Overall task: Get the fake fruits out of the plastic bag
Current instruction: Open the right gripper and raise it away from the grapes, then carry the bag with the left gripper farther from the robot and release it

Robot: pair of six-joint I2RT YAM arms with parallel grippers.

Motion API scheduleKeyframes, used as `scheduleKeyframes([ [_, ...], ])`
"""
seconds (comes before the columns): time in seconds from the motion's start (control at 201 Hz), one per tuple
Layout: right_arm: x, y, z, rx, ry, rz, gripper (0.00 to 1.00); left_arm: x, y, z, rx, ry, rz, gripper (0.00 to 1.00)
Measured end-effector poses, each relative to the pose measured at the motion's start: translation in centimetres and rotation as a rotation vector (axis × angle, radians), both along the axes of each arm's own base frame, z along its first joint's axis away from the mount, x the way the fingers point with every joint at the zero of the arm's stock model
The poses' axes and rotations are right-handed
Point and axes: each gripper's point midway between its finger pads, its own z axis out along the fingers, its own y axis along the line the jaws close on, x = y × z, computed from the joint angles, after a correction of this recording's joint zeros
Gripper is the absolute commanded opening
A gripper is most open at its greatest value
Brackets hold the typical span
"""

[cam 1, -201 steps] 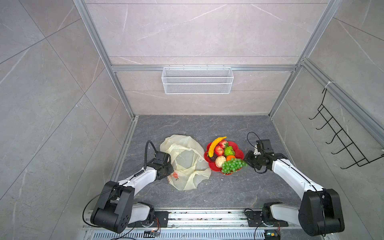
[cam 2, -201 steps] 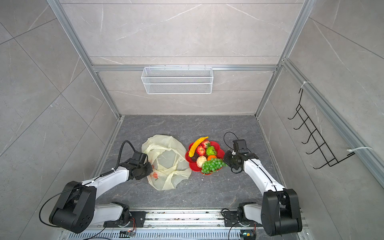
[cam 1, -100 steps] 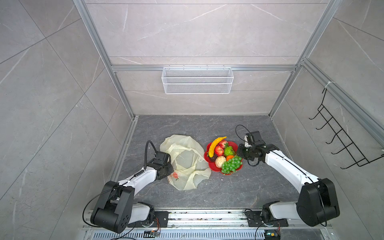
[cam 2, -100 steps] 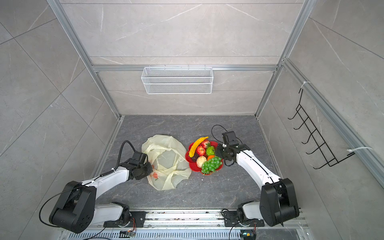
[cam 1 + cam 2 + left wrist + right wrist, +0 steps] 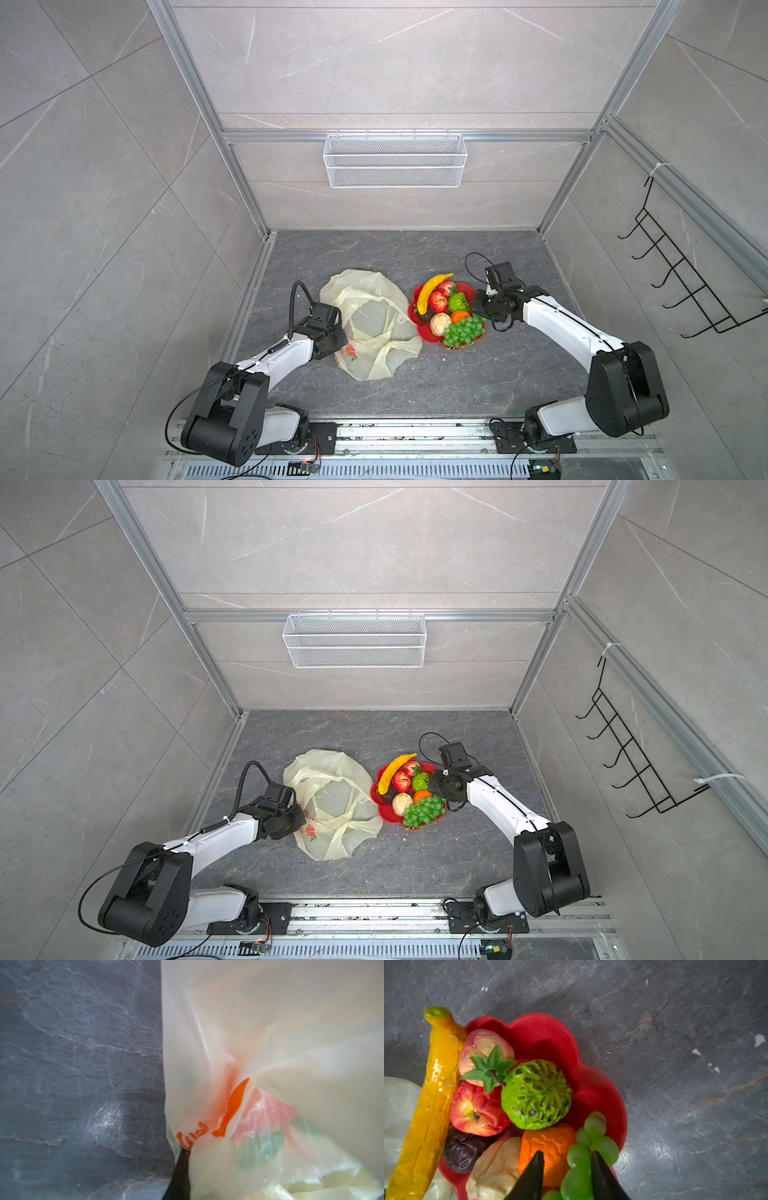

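The bare floor by the back wall (image 5: pixel 393 246) lies outward of my left gripper, so my left gripper will next pull the plastic bag (image 5: pixel 374 320) up and outward and let go of it there.
The plastic bag (image 5: pixel 374 320) (image 5: pixel 332 800) lies crumpled and flat on the grey floor, with orange-red print (image 5: pixel 232 1109). My left gripper (image 5: pixel 340 343) (image 5: pixel 301 818) is shut on the plastic bag's left edge, and one dark finger (image 5: pixel 180 1167) shows under the film. The fake fruits lie on a red flower-shaped plate (image 5: pixel 466 289) (image 5: pixel 542 1028): banana (image 5: pixel 433 1095), apples (image 5: pixel 475 1109), green bumpy fruit (image 5: pixel 536 1095), orange (image 5: pixel 550 1147), grape bunch (image 5: pixel 463 330), beige one (image 5: pixel 496 1167), dark one (image 5: pixel 463 1151). My right gripper (image 5: pixel 476 307) (image 5: pixel 566 1156) hovers open over the orange and grapes.
A white wire-mesh basket (image 5: pixel 395 160) hangs on the back wall. A black hook rack (image 5: pixel 681 282) is fixed to the right wall. Aluminium rails run along the floor's left edge (image 5: pixel 249 299), and the arms' base rail (image 5: pixel 415 432) runs along the front.
My right gripper has moved from the plate's right front a little left and back over the fruits, and its jaws have widened. The left arm and the bag have not moved.
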Motion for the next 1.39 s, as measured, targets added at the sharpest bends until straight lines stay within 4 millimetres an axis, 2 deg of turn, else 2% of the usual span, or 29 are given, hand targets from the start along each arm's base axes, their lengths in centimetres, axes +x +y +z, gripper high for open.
scheduleKeyframes([
  [0.189,-0.3,-1.1,0.8,-0.056,-0.019,-0.015,0.62,0.0,0.0,0.0,0.0,0.0,0.0,0.02],
  [0.338,-0.8,-1.9,1.8,-0.083,-0.039,-0.029,0.64,-0.1,0.1,0.2,0.005,0.01,0.0,0.02],
  [0.428,-1.1,-1.8,3.4,-0.088,-0.082,-0.027,0.65,0.4,0.2,1.1,0.023,0.008,-0.001,0.02],
  [0.498,-1.5,-1.0,5.3,-0.084,-0.134,-0.003,0.65,1.5,0.2,2.7,0.044,-0.016,-0.009,0.02],
  [0.612,-2.1,0.9,8.8,-0.044,-0.233,0.042,0.64,4.9,-0.2,6.9,0.056,-0.106,-0.019,0.0],
  [0.682,-2.5,1.3,10.1,-0.025,-0.27,0.051,0.64,7.6,-0.6,9.9,0.057,-0.172,-0.022,0.0],
  [0.801,-3.0,1.6,11.2,-0.003,-0.296,0.054,0.64,12.4,-1.6,14.4,0.055,-0.27,-0.039,0.0],
  [0.931,-3.5,2.0,11.6,0.008,-0.304,0.07,0.64,18.0,-3.3,17.4,0.072,-0.33,-0.087,0.0],
  [1.035,-3.7,2.0,11.7,0.01,-0.304,0.075,0.64,22.3,-5.2,18.3,0.062,-0.358,-0.143,0.0],
  [1.175,-3.8,1.9,11.5,0.007,-0.299,0.068,0.66,27.1,-8.0,17.8,0.067,-0.377,-0.233,0.01],
  [1.344,-5.0,0.6,10.2,-0.013,-0.286,0.019,0.66,30.1,-11.7,16.6,0.113,-0.381,-0.353,0.09],
  [1.369,-5.1,0.4,10.0,-0.014,-0.284,0.01,0.66,30.4,-12.2,16.5,0.118,-0.381,-0.364,0.13],
  [1.389,-5.3,0.3,9.9,-0.017,-0.283,0.008,0.66,30.6,-12.5,16.4,0.128,-0.382,-0.373,0.2],
])
